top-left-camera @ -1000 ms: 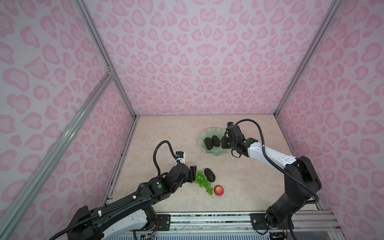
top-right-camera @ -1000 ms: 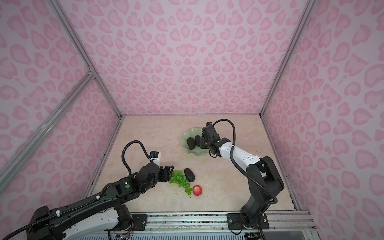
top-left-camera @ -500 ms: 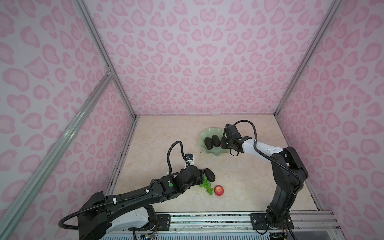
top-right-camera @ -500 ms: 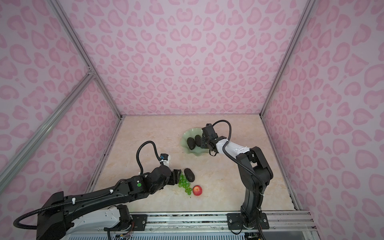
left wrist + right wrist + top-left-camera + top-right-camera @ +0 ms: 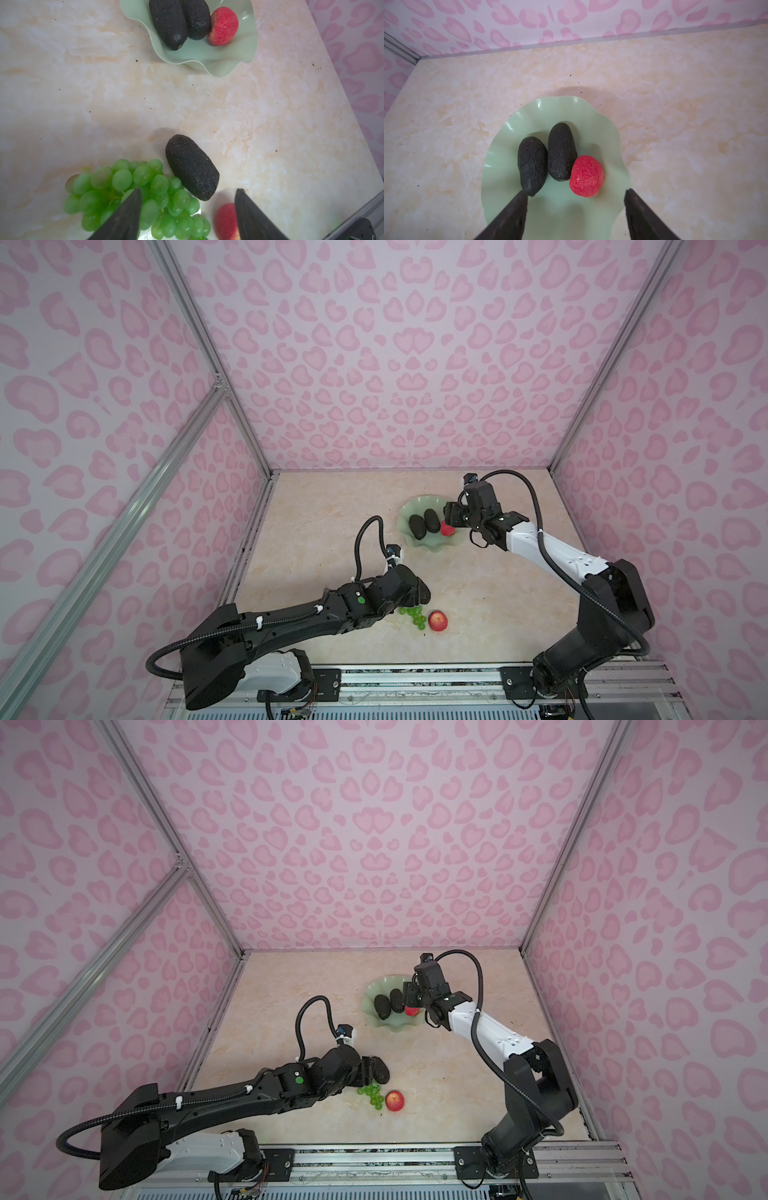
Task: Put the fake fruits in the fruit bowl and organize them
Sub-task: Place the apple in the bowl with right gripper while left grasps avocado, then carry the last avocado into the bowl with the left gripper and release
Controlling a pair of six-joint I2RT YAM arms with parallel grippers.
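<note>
I should next turn my left gripper while lowering it past the grapes onto the third avocado's middle (image 5: 380, 1070) (image 5: 192, 167), because the fruit lies slantwise to its open fingers.
The pale green fruit bowl (image 5: 432, 548) (image 5: 617, 145) holds two dark avocados (image 5: 417, 527) (image 5: 532, 164) side by side and a red fruit (image 5: 446, 529) (image 5: 586, 176) next to them. My right gripper (image 5: 576, 192) (image 5: 451, 517) hovers open at the bowl's right edge, holding nothing. On the table near the front lie a third avocado (image 5: 192, 167) (image 5: 380, 1069), a green grape bunch (image 5: 133, 187) (image 5: 413, 614) and another red fruit (image 5: 225, 222) (image 5: 437, 620). My left gripper (image 5: 188, 190) (image 5: 420, 596) is open just above the grapes and that avocado, gripping neither.
Pink patterned walls (image 5: 395, 364) enclose the beige marbled table (image 5: 332, 506) on three sides. A metal rail (image 5: 415, 676) runs along the front edge. The left arm's body (image 5: 291, 622) hides part of the grapes in both top views.
My right gripper has opened and the red fruit now lies free in the bowl. My left arm has reached right, over the grapes and the loose avocado.
</note>
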